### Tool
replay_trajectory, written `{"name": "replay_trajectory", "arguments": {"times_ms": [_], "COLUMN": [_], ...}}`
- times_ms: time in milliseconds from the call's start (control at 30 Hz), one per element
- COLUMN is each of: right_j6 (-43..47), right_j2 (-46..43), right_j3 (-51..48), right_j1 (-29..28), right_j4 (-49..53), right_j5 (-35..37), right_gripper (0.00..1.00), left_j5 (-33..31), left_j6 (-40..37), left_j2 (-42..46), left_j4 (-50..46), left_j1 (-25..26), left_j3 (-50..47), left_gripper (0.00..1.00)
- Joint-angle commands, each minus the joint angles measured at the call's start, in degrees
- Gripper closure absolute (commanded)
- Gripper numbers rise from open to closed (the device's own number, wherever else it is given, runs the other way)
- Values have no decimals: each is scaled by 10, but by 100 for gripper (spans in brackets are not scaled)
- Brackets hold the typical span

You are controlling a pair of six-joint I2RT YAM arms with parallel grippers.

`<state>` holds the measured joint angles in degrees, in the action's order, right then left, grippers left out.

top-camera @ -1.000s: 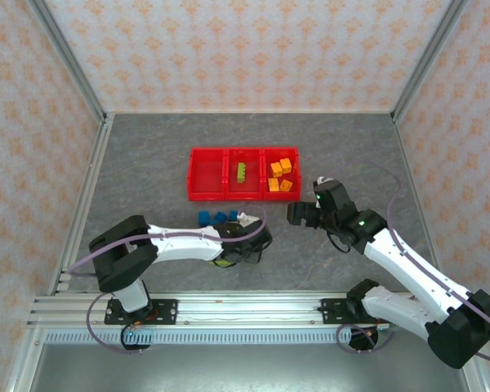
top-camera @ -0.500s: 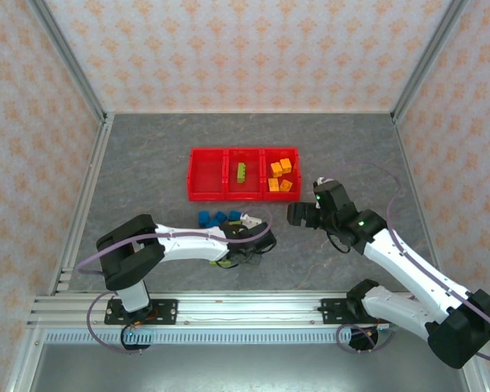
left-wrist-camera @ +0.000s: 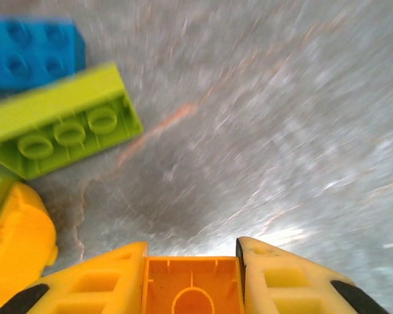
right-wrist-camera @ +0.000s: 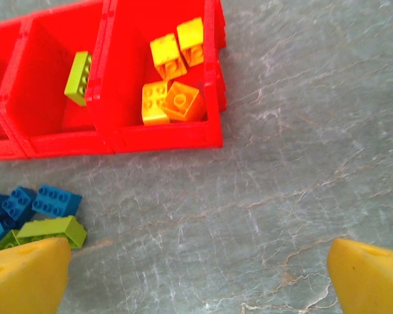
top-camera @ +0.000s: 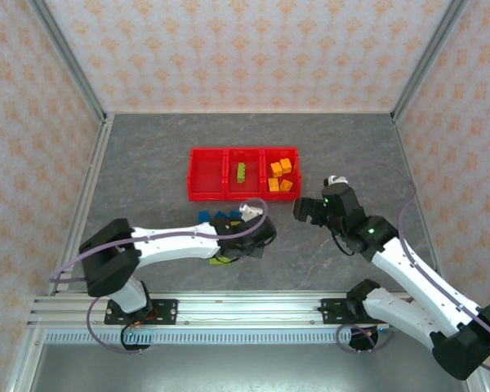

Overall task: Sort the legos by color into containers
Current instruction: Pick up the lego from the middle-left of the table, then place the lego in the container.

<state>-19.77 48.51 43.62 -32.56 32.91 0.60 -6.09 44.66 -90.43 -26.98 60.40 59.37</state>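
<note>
I should lift the orange brick with my left gripper first. Then the brick can go outward over the red bin holding orange bricks.
My left gripper (left-wrist-camera: 192, 261) is shut on an orange brick (left-wrist-camera: 192, 288), its hollow underside facing the camera, just above the grey table. Beside it lie a lime green brick (left-wrist-camera: 62, 121) and a blue brick (left-wrist-camera: 29, 52). In the top view the left gripper (top-camera: 247, 245) hangs by the loose pile of blue bricks (top-camera: 216, 217) and a green brick (top-camera: 221, 260). The three red bins (top-camera: 207, 173) stand behind; the right one holds several orange bricks (right-wrist-camera: 173, 78), the middle one a green brick (right-wrist-camera: 78, 74). My right gripper (right-wrist-camera: 198, 248) is open over bare table.
Another yellow-orange piece (left-wrist-camera: 16, 229) lies at the left edge of the left wrist view. Blue bricks (right-wrist-camera: 46, 201) and a green brick (right-wrist-camera: 52, 229) lie left of the right gripper. Patterned walls with metal rails enclose the table on three sides.
The left gripper has moved up beside the pile, carrying the orange brick. The right gripper has shifted slightly to the right.
</note>
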Motion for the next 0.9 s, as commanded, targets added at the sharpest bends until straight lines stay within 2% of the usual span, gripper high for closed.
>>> {"name": "replay_trajectory", "arguments": {"times_ms": [0,233,467,867], "right_j6": [-19,-27,-32,-31], "right_j2": [-31,-69,-86,-96], "right_j3": [-9,-14,-18,-19], "right_j1": [3,3,3,3], "right_j4": [-7,-10,-12,-14], "right_j5": [52,77,93,98], "right_gripper": [0,0,0,0], "left_j5": [-52,-90,-80,-9], "left_j6": [-16,-86,-147,-180], "left_j2": [49,52,-15,-167], "left_j4": [-30,-73,-74,-55], "left_j1": [-33,-114,-176,-195], "left_j3": [37,120,205,351], "left_gripper": [85,86,86,87]}}
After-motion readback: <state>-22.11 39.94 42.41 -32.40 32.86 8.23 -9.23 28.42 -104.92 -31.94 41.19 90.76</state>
